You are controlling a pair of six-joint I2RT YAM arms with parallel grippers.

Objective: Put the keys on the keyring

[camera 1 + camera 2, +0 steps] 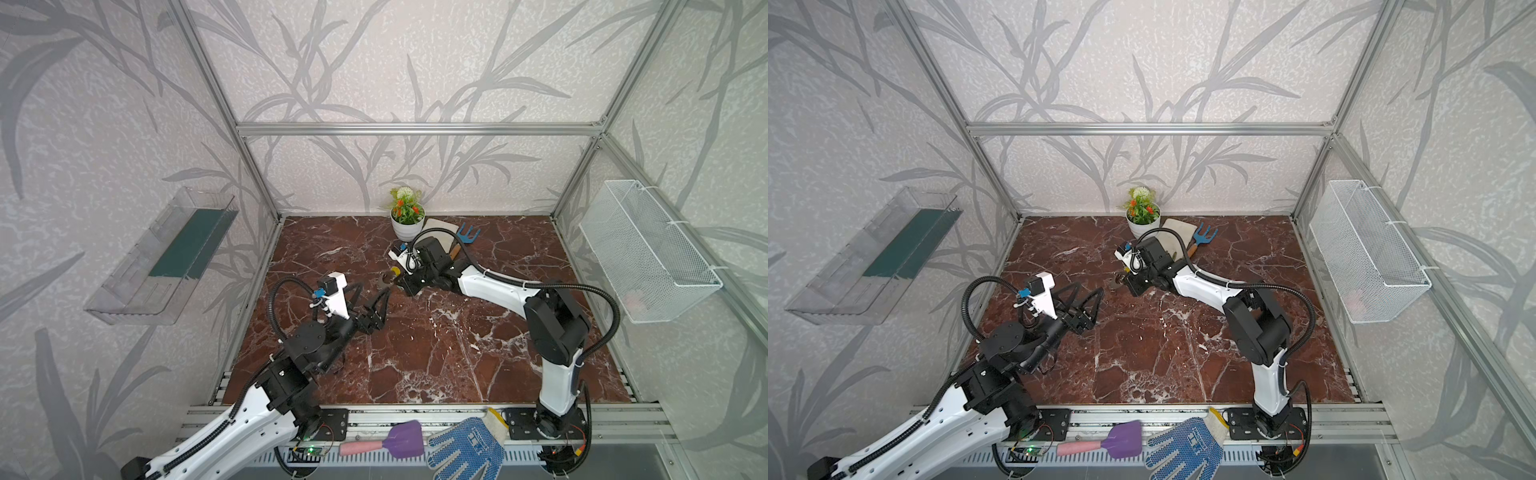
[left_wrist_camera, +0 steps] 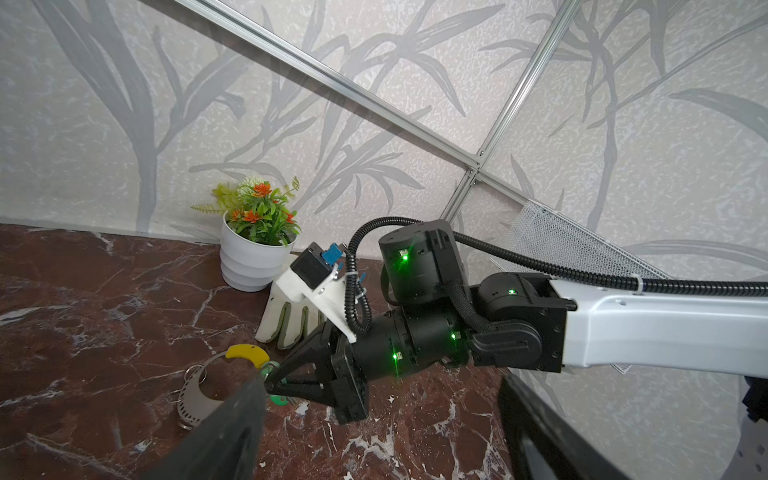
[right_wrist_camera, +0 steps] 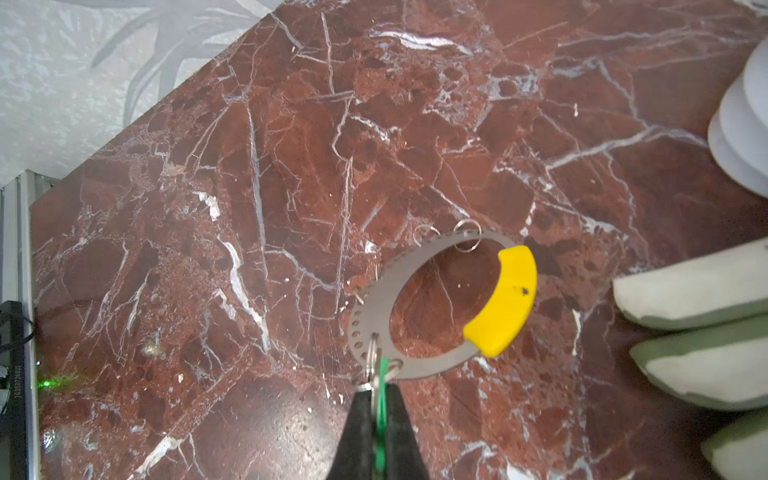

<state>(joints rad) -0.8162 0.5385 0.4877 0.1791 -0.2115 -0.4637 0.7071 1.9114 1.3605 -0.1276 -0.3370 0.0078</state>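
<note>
My right gripper draws the green key point(image 3: 383, 374) back toward my base next and releases it onto the bare marble, since that patch lies empty.
The keyring point(image 3: 374, 286), a flat grey hoop with a yellow sleeve point(image 3: 503, 303) and small silver rings, hangs from the green key at my right gripper's tips. My right gripper point(image 3: 379, 388) is shut on the green key point(image 3: 383, 374). The key's metal loop overlaps the hoop's holed band; whether it passes through is unclear. In both top views the keyring point(image 1: 384, 278) hangs over mid-table between the arms. My left gripper point(image 1: 374, 289) hangs open close beside it, holding nothing. In the left wrist view its left finger point(image 2: 224, 428) partly hides the keyring point(image 2: 192, 395) and the key point(image 2: 279, 400).
A white plant pot point(image 1: 407, 226), a pale glove point(image 1: 440, 232) and a blue hand rake point(image 1: 467, 237) lie at the back behind the right arm. A purple trowel point(image 1: 395, 440) and a blue glove point(image 1: 465, 449) rest on the front rail. A wire basket point(image 1: 648, 257) hangs on the right wall.
</note>
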